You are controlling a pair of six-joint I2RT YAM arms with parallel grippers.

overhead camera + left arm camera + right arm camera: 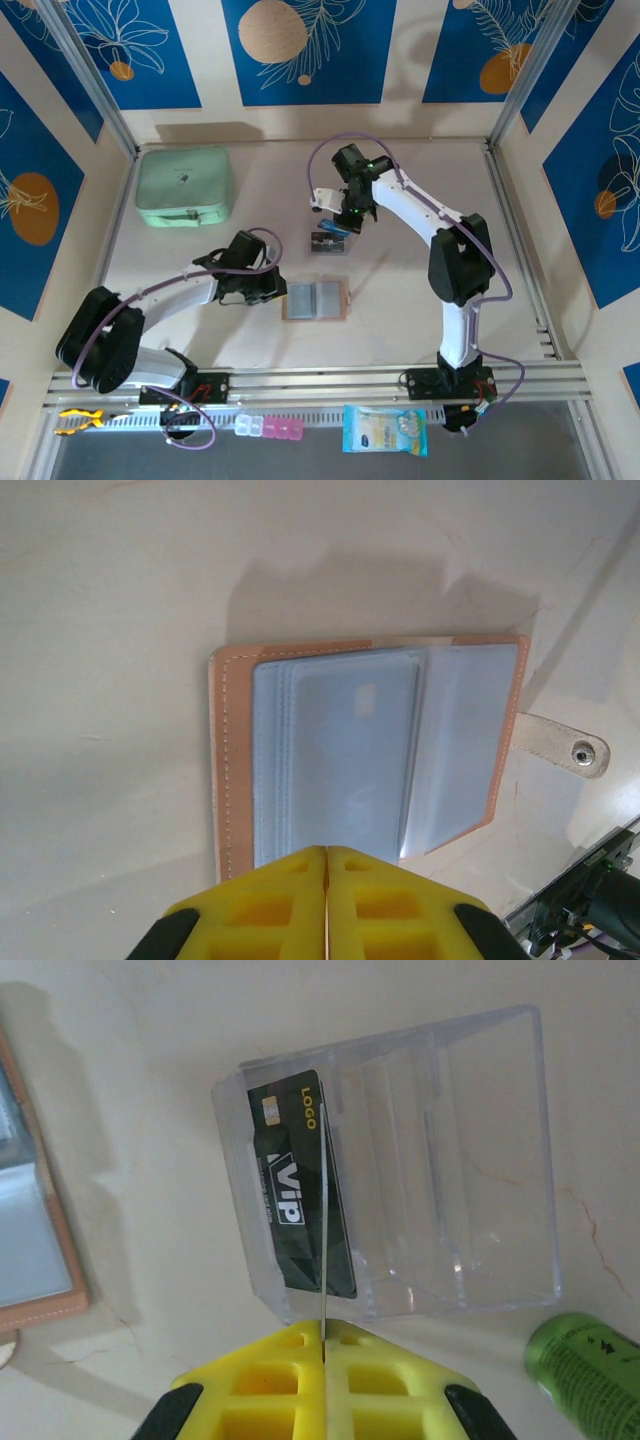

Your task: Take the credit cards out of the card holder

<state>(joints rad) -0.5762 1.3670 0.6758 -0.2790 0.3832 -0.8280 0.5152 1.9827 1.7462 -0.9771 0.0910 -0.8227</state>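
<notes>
My right gripper will next move outward and then down, and it will let go in the same slot as the VIP card, since that slot still has room.
The card holder (315, 300) lies open and flat on the table, tan-pink outside with grey-blue pockets (345, 760) inside; a pale card shows faintly through one pocket. My left gripper (327, 852) is shut, its yellow tips over the holder's near edge; in the top view the left gripper (274, 290) sits at the holder's left side. My right gripper (324, 1328) is shut on a thin credit card (324, 1250) seen edge-on, held over the clear plastic box (450, 1160). A dark VIP card (295, 1195) stands in the box's first slot. The right gripper (338, 222) hovers just above the box (330, 244).
A mint-green zip pouch (185, 187) lies at the back left. A green cylinder (590, 1365) rests beside the clear box. Along the front rail lie a yellow tool (80, 418), a pill organiser (268, 428) and a blue packet (385, 430). Walls close in both sides.
</notes>
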